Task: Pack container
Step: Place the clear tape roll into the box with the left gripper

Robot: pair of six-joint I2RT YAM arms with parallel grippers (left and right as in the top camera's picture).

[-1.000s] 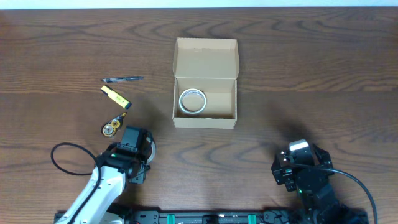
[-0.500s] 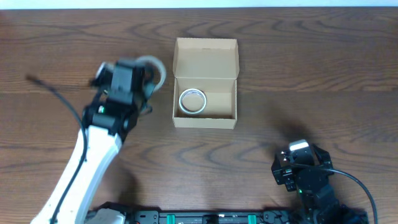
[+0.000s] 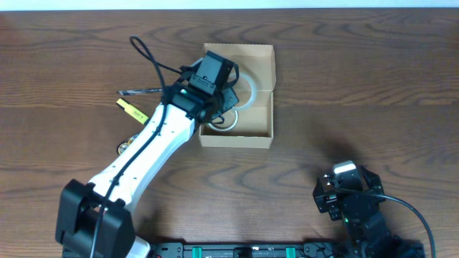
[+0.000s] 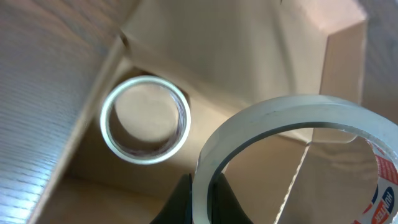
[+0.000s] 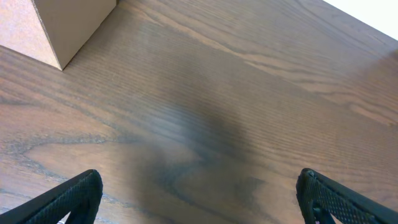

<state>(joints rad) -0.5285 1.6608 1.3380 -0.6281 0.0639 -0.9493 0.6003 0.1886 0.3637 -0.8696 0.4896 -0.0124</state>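
Note:
I will next lower the clear tape roll into the box with my left gripper and pull the roll back toward the near side of the box.
The container (image 3: 262, 56) is a tan cardboard box at the table's middle, its flap lid standing open at the back. My left gripper (image 3: 228, 92) hangs over its left half, shut on the rim of a clear tape roll (image 3: 248, 89). In the left wrist view the dark fingers (image 4: 184, 202) pinch that roll's (image 4: 292, 115) band above the box floor (image 4: 249, 56). A second, whitish tape roll (image 4: 146, 119) lies flat in the box's left corner. My right gripper (image 3: 341, 190) rests near the front right, open and empty (image 5: 202, 199).
A pen (image 3: 141, 91), a yellow highlighter (image 3: 133, 110) and a small round yellow item (image 3: 126, 147) lie left of the box, partly under my left arm. One corner of the box (image 5: 62, 25) shows in the right wrist view.
My left arm has swung from the front left of the table up and right to above the box, carrying the clear tape roll. The right arm has not moved.

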